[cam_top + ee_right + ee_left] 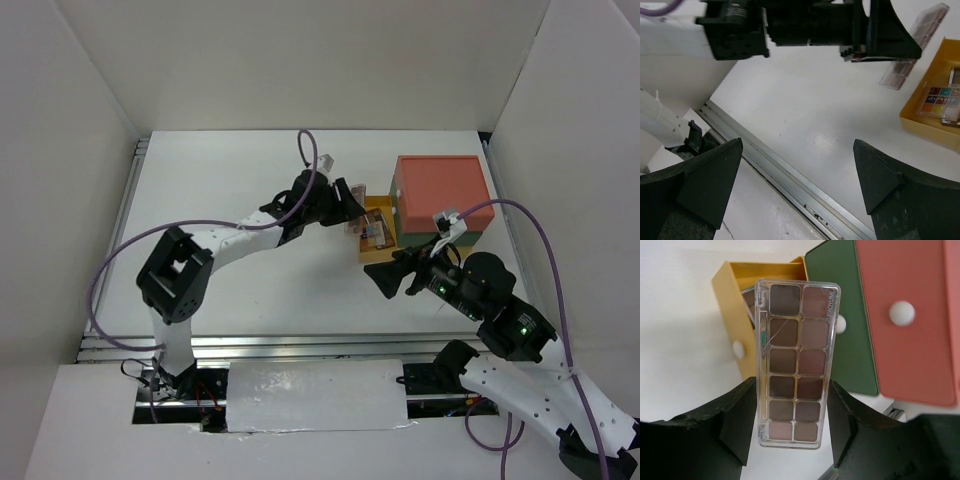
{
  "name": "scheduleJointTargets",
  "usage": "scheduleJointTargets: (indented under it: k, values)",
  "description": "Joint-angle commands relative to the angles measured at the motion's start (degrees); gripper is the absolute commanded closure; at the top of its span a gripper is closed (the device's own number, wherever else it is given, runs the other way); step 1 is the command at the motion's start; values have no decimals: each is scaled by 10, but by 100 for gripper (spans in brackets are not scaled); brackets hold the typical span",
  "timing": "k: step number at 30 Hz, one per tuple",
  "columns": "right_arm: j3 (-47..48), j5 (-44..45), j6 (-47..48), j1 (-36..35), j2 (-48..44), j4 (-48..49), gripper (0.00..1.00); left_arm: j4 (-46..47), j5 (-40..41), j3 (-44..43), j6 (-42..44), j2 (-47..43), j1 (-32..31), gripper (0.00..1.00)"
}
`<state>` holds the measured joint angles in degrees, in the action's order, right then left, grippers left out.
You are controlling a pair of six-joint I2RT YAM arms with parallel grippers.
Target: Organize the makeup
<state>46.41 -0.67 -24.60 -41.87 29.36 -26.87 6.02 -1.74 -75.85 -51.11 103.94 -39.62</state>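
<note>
The palette hangs outside the open yellow drawer (pixel 378 230) (pixel 754 284), so the robot will move its left gripper to the right in the top view, past the drawer's rim and over the drawer.
My left gripper (pixel 792 386) is shut on a long brown-pink eyeshadow palette (pixel 796 365) and holds it by its long edges above the table, just before the open yellow drawer (pixel 729 295). In the top view the left gripper (pixel 350 215) and the palette (pixel 356 224) are at the drawer's left rim (pixel 378 262). The right wrist view shows the held palette (pixel 914 47) and a small square multicoloured palette (pixel 939 100) lying in the yellow drawer (pixel 922 125). My right gripper (pixel 797 145) is open and empty over bare table, in front of the drawer (pixel 385 276).
The drawer box (pixel 440 185) with a red top stands at the back right. Its green drawer front (pixel 840 295) and red drawer front (pixel 905 340) with white knobs are shut. A metal rail (pixel 790 175) runs along the table's near edge.
</note>
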Motion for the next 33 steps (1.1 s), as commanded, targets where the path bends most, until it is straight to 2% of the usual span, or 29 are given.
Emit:
scheduleJointTargets:
  k: [1,5,10,13,16,17,19,20,24,29,32,33]
  values:
    - [33,18,0,-3,-13,-3,0,75,-43,-54,-23,63,-6,78]
    - [32,28,1,-3,-26,-14,0,80,-63,-112,-36,127,-11,72]
    - [27,34,3,-3,-31,-16,0,64,-62,-149,-44,154,-14,71]
    - [25,33,3,-3,-29,-13,0,62,-60,-149,-49,156,-17,64]
    - [23,31,3,-3,-27,-10,0,51,-56,-156,-52,159,-20,50]
    - [22,30,2,-3,-27,-8,0,47,-52,-156,-55,159,-20,40]
    - [22,30,2,-3,-26,-9,0,46,-52,-157,-58,160,-20,32]
    - [21,30,2,-3,-27,-9,0,37,-47,-158,-58,160,-22,22]
    - [22,32,3,-3,-30,-13,0,31,-38,-149,-56,150,-22,1]
    - [23,32,2,-3,-31,-15,0,-7,-8,-155,-34,116,-22,3]
    - [20,33,3,-3,-33,-15,0,-50,74,-129,-19,68,-23,9]
    - [19,34,3,-3,-36,-15,0,-100,103,-129,-19,61,-23,13]
